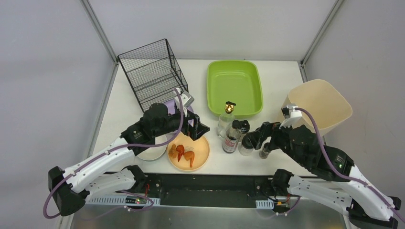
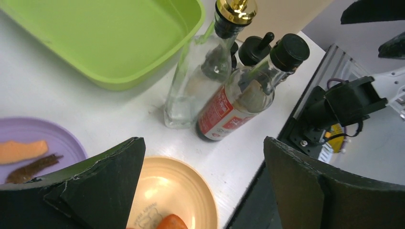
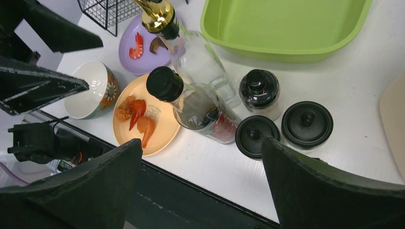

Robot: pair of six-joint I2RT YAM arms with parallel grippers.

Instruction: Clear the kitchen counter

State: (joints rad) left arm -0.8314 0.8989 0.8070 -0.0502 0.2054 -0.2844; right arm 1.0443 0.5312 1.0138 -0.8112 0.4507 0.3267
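The clear bottle's neck (image 1: 228, 114) (image 2: 226, 28) is slimmer than the bottle's body, so my left gripper will next move outward and to the right in the top view, tilting level around it.
The white kitchen counter (image 1: 282, 86) holds a peach plate (image 1: 203, 150) with chicken pieces (image 1: 184, 152), a patterned bowl (image 1: 153, 153) and a purple plate (image 3: 138, 45) with food scraps. At the front middle stand a clear gold-capped bottle (image 1: 225, 121), a dark red-labelled sauce bottle (image 1: 232, 138) and three black-lidded jars (image 3: 260, 93). My left gripper (image 1: 198, 130) is open and empty above the peach plate's far edge (image 2: 181, 191). My right gripper (image 1: 258, 138) is open and empty above the jars, near the counter's front edge.
An empty lime-green tray (image 1: 234, 86) lies at the back middle. A black wire basket (image 1: 153, 74) stands tilted at the back left. A beige bin (image 1: 320, 102) stands at the right. The dark front rail (image 3: 191, 191) runs below both grippers.
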